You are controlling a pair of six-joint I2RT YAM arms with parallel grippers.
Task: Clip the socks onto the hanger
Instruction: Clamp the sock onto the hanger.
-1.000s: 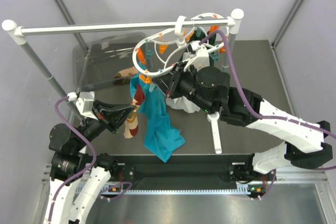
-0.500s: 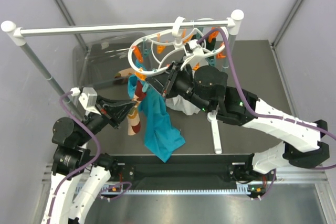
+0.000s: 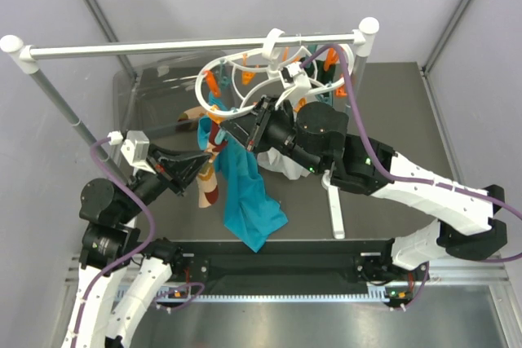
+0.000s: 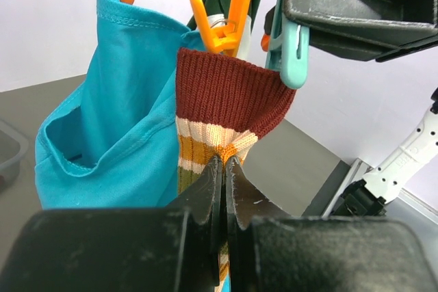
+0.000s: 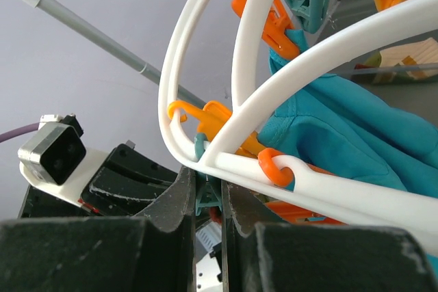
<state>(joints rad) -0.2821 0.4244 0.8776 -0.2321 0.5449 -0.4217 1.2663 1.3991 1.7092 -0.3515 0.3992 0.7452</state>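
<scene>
My left gripper holds the sock and should move it up toward the teal clip next, because the corner of the dark red cuff only reaches the teal clip's tip.
The white ring hanger hangs by its hook from the rail, with orange and teal clips. My left gripper is shut on a striped sock. In the left wrist view the gripper pinches the sock's stripes, and the dark red cuff stands up just under an orange clip and beside a teal clip. My right gripper is at the ring's near left side. In the right wrist view it is shut on a teal clip under the ring.
A large teal cloth hangs clipped to the hanger, right beside the sock. A white cloth lies under the right arm. The long white rail spans the back on poles. A clear bin with a tan piece sits back left.
The right gripper moved left along the ring and the hanger swung left with it. The left gripper shifted slightly with the sock, bringing its cuff up under the clips.
</scene>
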